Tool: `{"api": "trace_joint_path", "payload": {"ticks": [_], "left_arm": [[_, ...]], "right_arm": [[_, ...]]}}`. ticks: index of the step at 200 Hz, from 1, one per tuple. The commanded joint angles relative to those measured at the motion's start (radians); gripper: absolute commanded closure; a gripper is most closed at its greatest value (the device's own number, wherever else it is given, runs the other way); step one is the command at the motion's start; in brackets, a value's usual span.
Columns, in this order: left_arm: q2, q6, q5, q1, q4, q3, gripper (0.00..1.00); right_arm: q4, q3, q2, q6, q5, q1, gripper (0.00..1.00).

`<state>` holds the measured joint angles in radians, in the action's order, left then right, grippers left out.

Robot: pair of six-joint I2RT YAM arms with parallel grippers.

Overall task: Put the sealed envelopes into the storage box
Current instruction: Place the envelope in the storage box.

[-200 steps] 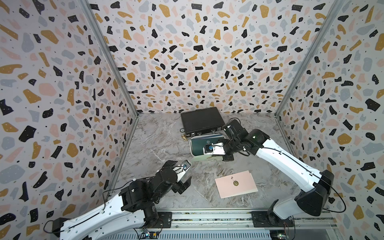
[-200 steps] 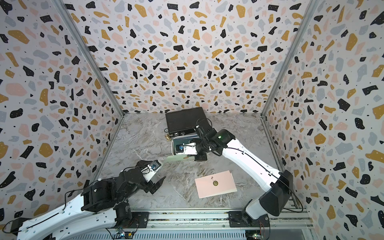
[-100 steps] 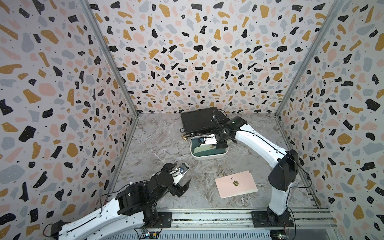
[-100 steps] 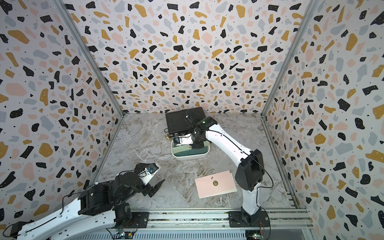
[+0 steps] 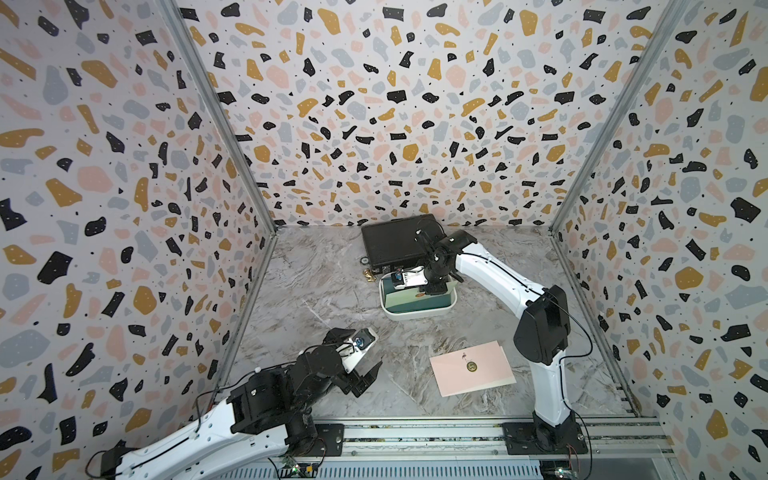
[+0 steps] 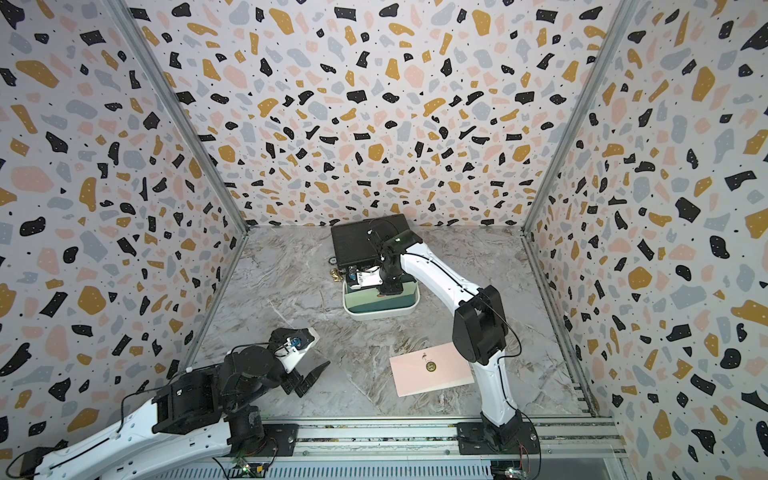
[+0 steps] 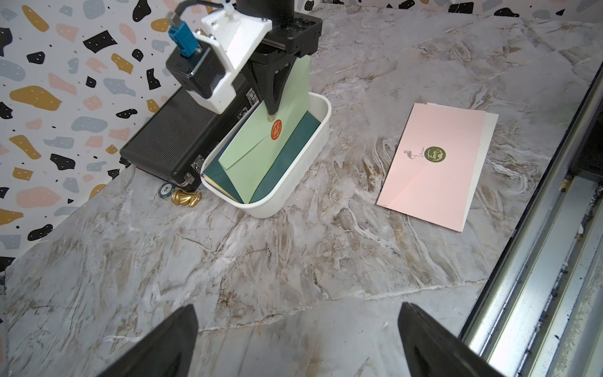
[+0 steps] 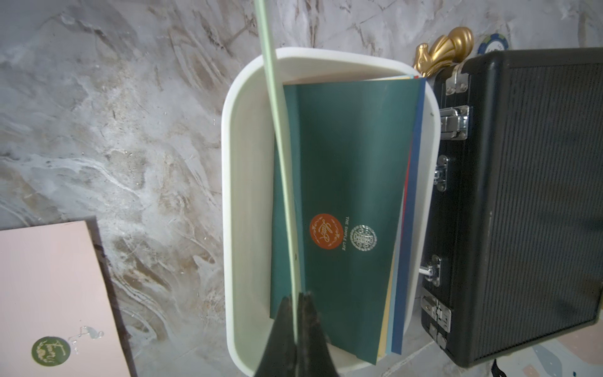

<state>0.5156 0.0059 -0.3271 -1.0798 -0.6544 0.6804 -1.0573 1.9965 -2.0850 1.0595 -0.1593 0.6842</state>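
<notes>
The right gripper moves down toward the dark green envelope below it in the box next and releases, since the light green envelope's lower end is inside.
The storage box (image 5: 417, 311) (image 6: 380, 314) (image 7: 284, 209) (image 8: 235, 196) stands in front of the black briefcase. It holds a stack of several sealed envelopes with a dark green envelope (image 8: 342, 196) (image 7: 287, 156) on top. My right gripper (image 7: 272, 111) (image 8: 297, 297) (image 5: 434, 286) points down over the box. It is shut on the top edge of a light green envelope (image 7: 261, 147) (image 8: 280, 147), whose lower end is inside the box. A pink envelope (image 5: 471, 368) (image 6: 430, 368) (image 7: 430, 163) (image 8: 49, 293) lies on the table over a cream envelope (image 7: 486, 137). My left gripper (image 5: 365, 378) (image 6: 309, 376) (image 7: 297, 305) hovers open and empty at the front left.
The black briefcase (image 5: 395, 245) (image 6: 361, 241) (image 7: 176, 130) (image 8: 522, 196) with metal latches lies shut against the back wall, touching the box. A gold chess piece (image 7: 184, 197) (image 8: 443, 45) and a poker chip (image 7: 164, 189) lie beside it. A metal rail runs along the front edge.
The right arm has reached toward the back, lowered its elbow and turned its gripper downward over the box, still gripping the light green envelope. The left arm has drawn back a little toward the front.
</notes>
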Motion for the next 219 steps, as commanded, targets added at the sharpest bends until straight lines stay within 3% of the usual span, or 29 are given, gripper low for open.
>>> {"api": "trace_joint_path", "payload": {"ticks": [1, 62, 90, 109, 170, 199, 219], "left_arm": [[0.003, -0.006, 0.013, 0.008, 0.034, -0.007, 0.01], [0.004, -0.006, 0.025, 0.011, 0.037, -0.012, 0.01], [0.006, -0.006, 0.020, 0.013, 0.036, -0.010, 0.01], [0.000, -0.006, 0.023, 0.014, 0.036, -0.013, 0.01], [0.007, -0.009, 0.020, 0.017, 0.036, -0.013, 0.01], [0.009, -0.016, 0.014, 0.018, 0.035, -0.012, 0.01], [0.004, -0.059, -0.022, 0.020, 0.035, -0.009, 0.01]], "right_arm": [[-0.040, 0.033, -0.009, -0.007, -0.027, -0.005, 1.00], [-0.043, 0.040, -0.046, -0.008, -0.027, -0.005, 1.00], [-0.029, 0.072, -0.069, -0.034, -0.017, -0.005, 0.75], [0.000, 0.095, -0.084, -0.052, 0.016, -0.005, 0.64], [0.221, 0.113, -0.090, -0.091, 0.175, -0.005, 0.57], [0.350, 0.111, -0.047, -0.228, 0.272, -0.006, 0.56], [0.407, 0.059, 0.042, -0.403, 0.326, -0.010, 0.57]]}}
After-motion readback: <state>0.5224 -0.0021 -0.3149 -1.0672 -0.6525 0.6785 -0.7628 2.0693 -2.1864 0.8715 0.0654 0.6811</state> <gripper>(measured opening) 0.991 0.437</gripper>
